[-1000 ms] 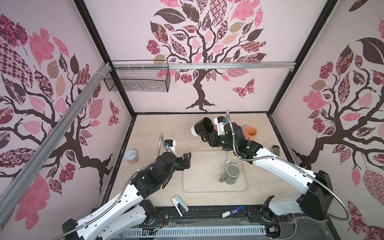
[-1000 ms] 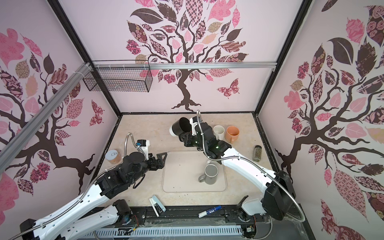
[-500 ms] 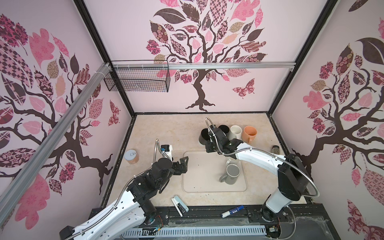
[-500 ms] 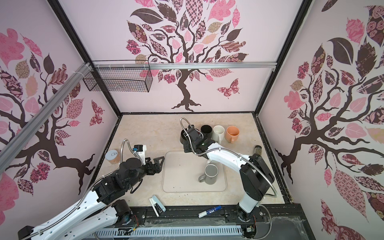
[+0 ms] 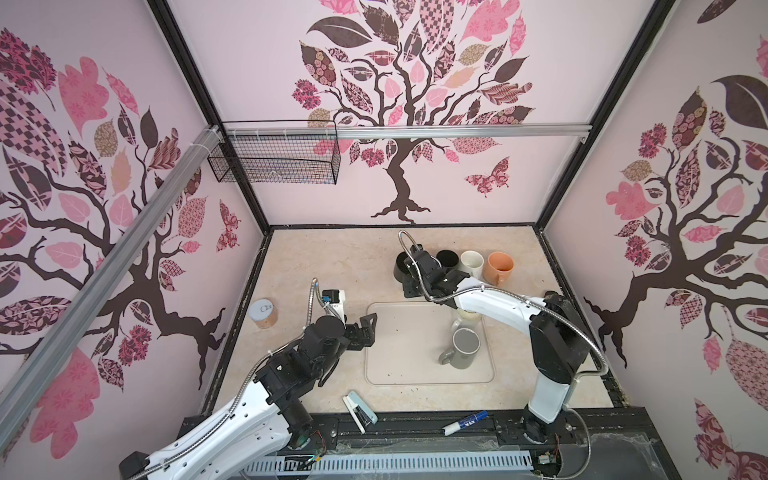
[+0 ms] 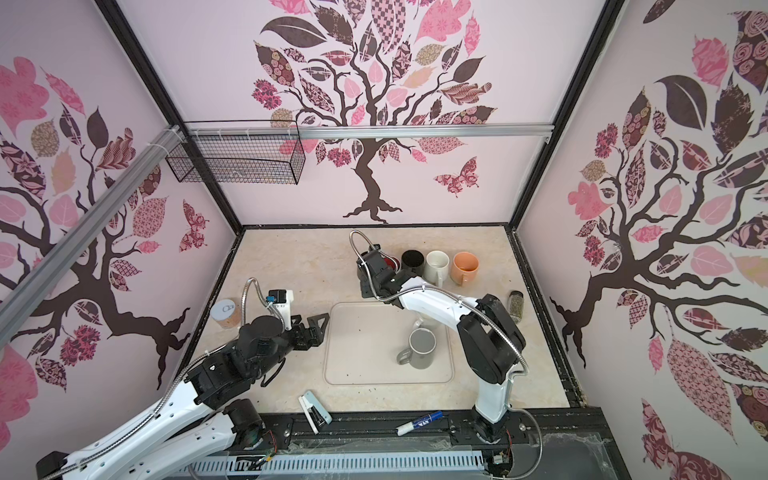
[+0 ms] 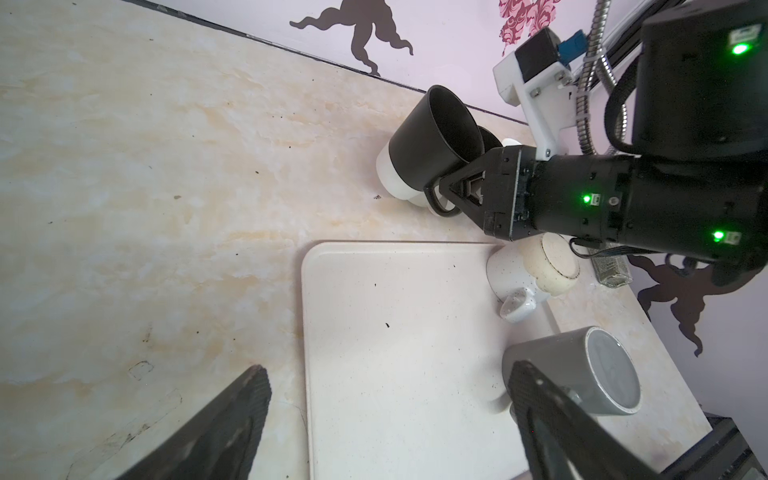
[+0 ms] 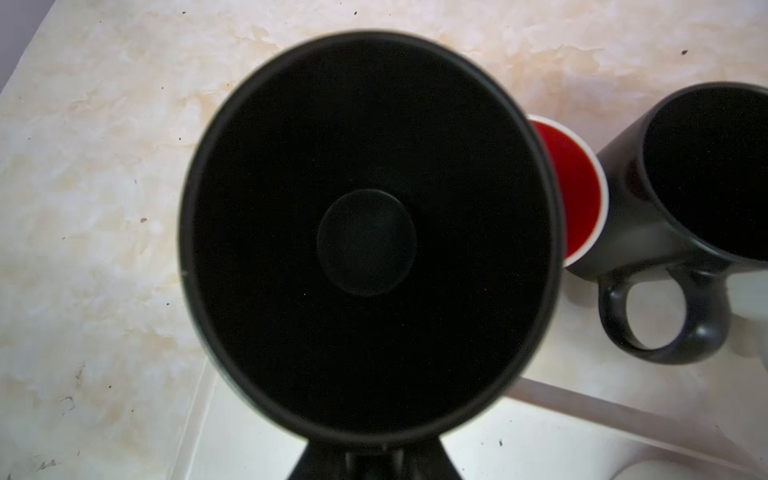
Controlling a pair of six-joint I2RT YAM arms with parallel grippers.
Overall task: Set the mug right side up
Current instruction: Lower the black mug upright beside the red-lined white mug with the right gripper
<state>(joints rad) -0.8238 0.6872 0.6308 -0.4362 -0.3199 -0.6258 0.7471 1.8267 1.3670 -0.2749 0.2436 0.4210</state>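
My right gripper will move down, edging away from the red-lined mug, and release the black mug onto the bare counter. The black mug's opening is up, and the counter lies below my fingers.
The mug (image 5: 399, 266) (image 7: 432, 137) is black with a white base. It is at the left end of the row of mugs at the back, mouth up and leaning a little. Whether its base rests on the counter I cannot tell. My right gripper (image 5: 409, 276) (image 7: 453, 195) (image 8: 368, 455) is shut on its handle, and the dark mouth (image 8: 365, 232) fills the right wrist view. In a top view my right wrist hides most of it. My left gripper (image 5: 371, 330) (image 6: 321, 330) (image 7: 388, 372) is open and empty at the left edge of the tray (image 5: 399, 332).
Beside the held mug stand a red-lined mug (image 6: 390, 262), a black one (image 5: 446, 258), a white one (image 5: 471, 262) and an orange one (image 5: 500, 268). A grey mug (image 5: 465, 347) and an upturned speckled mug (image 7: 523, 270) are on the tray. A jar (image 5: 264, 313), stapler (image 5: 359, 411) and marker (image 5: 463, 422) lie nearby.
My right arm has brought the black mug down from a raised, sideways hold to the left end of the mug row, mouth up. My left arm has drawn back a little towards the front.
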